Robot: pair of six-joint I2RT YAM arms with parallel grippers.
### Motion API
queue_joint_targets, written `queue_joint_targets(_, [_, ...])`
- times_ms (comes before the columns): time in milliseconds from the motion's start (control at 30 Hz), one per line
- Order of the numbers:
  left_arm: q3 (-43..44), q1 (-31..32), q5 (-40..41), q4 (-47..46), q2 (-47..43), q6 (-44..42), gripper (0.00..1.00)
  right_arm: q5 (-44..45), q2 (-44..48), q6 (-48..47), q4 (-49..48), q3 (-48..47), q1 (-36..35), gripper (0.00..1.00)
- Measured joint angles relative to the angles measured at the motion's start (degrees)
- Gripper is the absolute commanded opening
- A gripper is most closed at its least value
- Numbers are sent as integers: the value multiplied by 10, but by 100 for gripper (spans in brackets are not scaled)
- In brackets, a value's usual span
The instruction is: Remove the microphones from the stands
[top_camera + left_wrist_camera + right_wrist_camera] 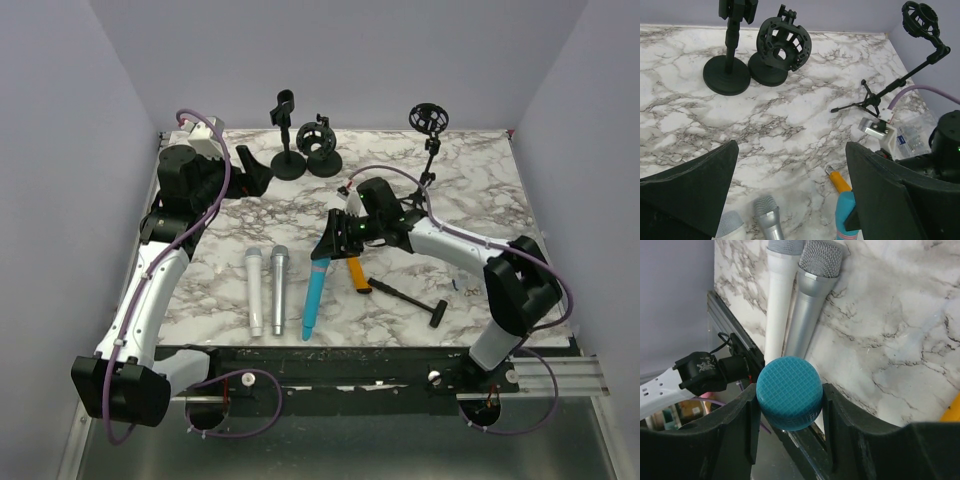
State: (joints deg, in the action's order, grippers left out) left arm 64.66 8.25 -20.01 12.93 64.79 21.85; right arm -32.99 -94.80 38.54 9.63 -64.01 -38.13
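The blue microphone's head still hangs above the marble, so my right gripper should lower, shift toward the silver microphone and open beside it.
My right gripper (328, 252) is shut on the grid-textured head of a blue microphone (314, 292), whose body slants down toward the table's front edge. In the right wrist view the blue head (789, 392) sits squeezed between both fingers of the right gripper (789, 402). Three black stands stand at the back: a straight clip stand (287, 140), a low shock-mount stand (321, 146) and a tripod stand (430, 150) whose ring holds nothing. My left gripper (791, 150) hangs open over bare marble at the back left, empty.
A white microphone (255, 290) and a silver microphone (278, 290) lie side by side left of the blue one. An orange-handled tool (355, 272) and a black T-handled tool (410, 298) lie right of it. Grey walls close in three sides.
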Motion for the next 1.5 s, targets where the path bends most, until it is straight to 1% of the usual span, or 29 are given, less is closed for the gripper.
queue_joint_targets(133, [3,0,0,0,0,0,90,-37,-51,-7,5,-16,3,9])
queue_joint_targets(233, [3,0,0,0,0,-2,90,-57,-96,-13,4,-46,7,9])
queue_joint_targets(433, [4,0,0,0,4,-2,90,-84,-189,-5,-15,-89,10,11])
queue_joint_targets(633, [4,0,-2,0,6,-2,89,-78,-254,3,-20,-128,11,16])
queue_joint_targets(833, [4,0,-7,0,6,1,89,-60,-273,29,-45,-131,11,18])
queue_joint_targets(1000, [4,0,-13,0,6,4,89,-38,-273,64,-91,-118,11,26])
queue_joint_targets(1100, [4,0,-16,0,6,5,89,-27,-269,81,-113,-104,11,33])
queue_joint_targets(1267, [4,0,-21,0,7,14,89,-2,-251,95,-135,-76,10,48])
queue_joint_targets(1367, [9,0,-26,0,18,33,86,2,-249,97,-141,-71,10,57])
queue_joint_targets(1433, [25,0,-31,5,34,49,85,3,-247,97,-143,-70,10,64])
queue_joint_targets(1500, [54,3,-40,15,55,66,85,5,-245,96,-145,-70,10,67])
